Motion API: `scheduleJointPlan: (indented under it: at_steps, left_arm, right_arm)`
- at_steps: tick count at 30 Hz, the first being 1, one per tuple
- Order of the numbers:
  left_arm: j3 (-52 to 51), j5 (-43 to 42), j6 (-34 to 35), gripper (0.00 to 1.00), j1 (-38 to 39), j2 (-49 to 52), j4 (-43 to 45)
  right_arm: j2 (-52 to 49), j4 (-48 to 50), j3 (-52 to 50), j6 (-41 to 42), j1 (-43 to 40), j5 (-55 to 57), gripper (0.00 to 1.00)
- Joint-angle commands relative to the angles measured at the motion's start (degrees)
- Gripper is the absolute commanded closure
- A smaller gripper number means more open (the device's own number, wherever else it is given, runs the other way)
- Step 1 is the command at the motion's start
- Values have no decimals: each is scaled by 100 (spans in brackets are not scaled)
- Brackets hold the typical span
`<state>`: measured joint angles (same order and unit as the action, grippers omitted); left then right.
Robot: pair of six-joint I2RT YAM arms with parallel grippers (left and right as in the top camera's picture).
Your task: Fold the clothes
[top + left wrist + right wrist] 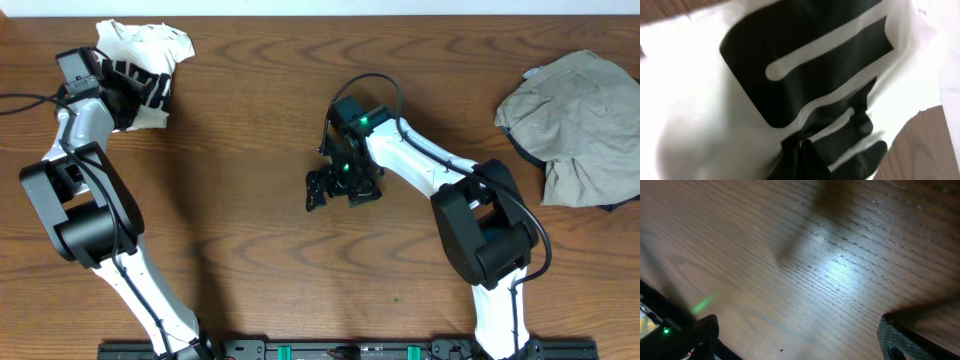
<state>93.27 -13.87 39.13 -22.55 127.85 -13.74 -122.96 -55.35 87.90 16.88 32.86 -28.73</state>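
I need to slide the bunched T-shirt outward toward the far edge of the table with my left gripper next and let go of the cloth, so the middle of the wood is clear.
The white T-shirt (150, 50) with black block lettering lies bunched at the table's far left corner. My left gripper (122, 95) is shut on its cloth. In the left wrist view the shirt (705, 100) fills the frame, its black lettering (815, 50) is close up, and the left gripper (800, 162) is pinched together in a dark fold. My right gripper (340, 190) stands open over bare wood at the table's middle. In the right wrist view its fingers (900, 342) are far apart, with only tabletop (815, 255) between them.
A grey-beige shirt (580, 120) lies crumpled at the far right edge. A dark garment (612, 207) peeks out from under it. Brown wooden tabletop (250, 130) stretches between the two arms. A strip of wood (935, 145) shows beside the T-shirt.
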Motion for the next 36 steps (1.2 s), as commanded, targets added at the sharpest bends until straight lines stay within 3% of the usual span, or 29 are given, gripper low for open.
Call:
scheduleJointPlan:
  at_steps: [1, 12, 19, 27, 32, 36]
  left_arm:
    - [122, 529, -98, 94, -20, 87, 39]
    - [122, 413, -63, 94, 68, 645, 715]
    - [122, 404, 315, 94, 286, 1108, 1215]
    - [125, 492, 387, 94, 535, 1215, 1945]
    - [127, 555, 573, 94, 544, 1215, 1958]
    - [127, 376, 570, 83, 535, 1196, 1963]
  right_arm:
    - [-59, 31, -70, -131, 50, -20, 1]
    - [-59, 33, -70, -129, 55, -17, 1]
    - [-59, 22, -70, -129, 55, -20, 1]
    - [-59, -17, -70, -129, 55, -20, 1]
    - [-59, -63, -70, -127, 55, -22, 1]
    - [-59, -103, -70, -129, 55, -22, 1]
